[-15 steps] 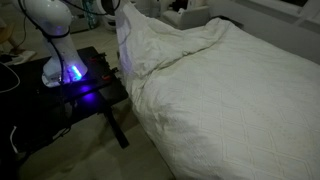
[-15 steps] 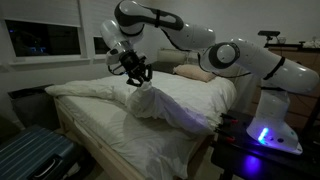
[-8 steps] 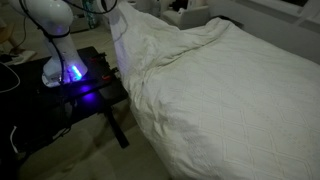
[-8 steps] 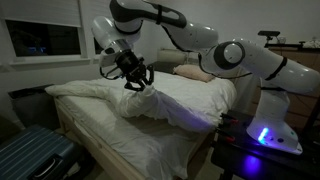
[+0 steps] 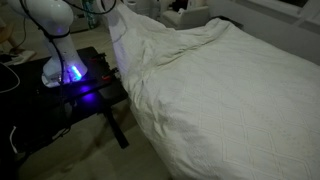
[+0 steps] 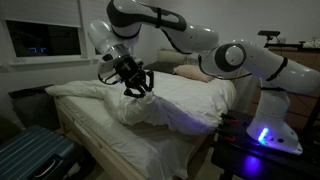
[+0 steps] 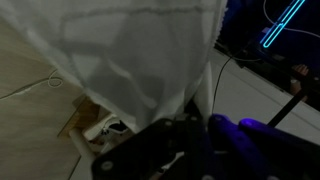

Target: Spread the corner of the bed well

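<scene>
I should pull the duvet's corner back toward my base to spread it flatter over the bed, then open my gripper.
My gripper is shut on the corner of the puffy white duvet, holding it lifted above the bed. The flap hangs down from the fingers in a crumpled fold. In an exterior view the raised corner stands up as a peak at the bed's near side; the gripper itself is in plain view above the cloth there. The wrist view shows white fabric draped from between the dark fingers, with my gripper pinched on it.
A small black table carries the robot base with blue lights right beside the bed. A pillow lies at the head. A dark suitcase stands at the bed's foot. A window sits behind.
The gripper has carried the held corner outward along the bed and slightly down; the duvet peak has shifted with it.
</scene>
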Tool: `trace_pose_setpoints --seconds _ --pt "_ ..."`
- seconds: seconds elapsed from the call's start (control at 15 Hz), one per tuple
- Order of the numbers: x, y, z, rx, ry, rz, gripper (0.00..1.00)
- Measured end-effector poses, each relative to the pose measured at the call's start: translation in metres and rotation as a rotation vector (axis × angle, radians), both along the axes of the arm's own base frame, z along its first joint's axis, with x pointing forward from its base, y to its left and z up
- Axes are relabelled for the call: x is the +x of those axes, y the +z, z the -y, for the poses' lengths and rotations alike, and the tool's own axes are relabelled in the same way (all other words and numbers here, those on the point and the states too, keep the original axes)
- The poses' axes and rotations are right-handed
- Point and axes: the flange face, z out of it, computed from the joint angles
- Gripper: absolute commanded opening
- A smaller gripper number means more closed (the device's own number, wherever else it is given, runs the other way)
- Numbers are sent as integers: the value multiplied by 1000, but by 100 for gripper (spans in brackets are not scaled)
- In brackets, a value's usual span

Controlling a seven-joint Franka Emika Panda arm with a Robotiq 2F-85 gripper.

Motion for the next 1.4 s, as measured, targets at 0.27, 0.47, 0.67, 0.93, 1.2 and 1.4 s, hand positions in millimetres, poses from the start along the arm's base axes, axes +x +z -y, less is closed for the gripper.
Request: trace_pose_setpoints --seconds 0.27,0.47,0.67,0.93,1.2,1.4 --pt "1 -2 1 -5 -2 0 1" --pt "-5 -21 -1 -4 59 -37 1" --pt "-40 -45 -27 10 202 -106 1" --pt "-108 -48 -74 8 411 -152 1" --pt "-162 -37 -101 6 612 -157 1" --pt "-183 -28 -109 24 726 -157 1"
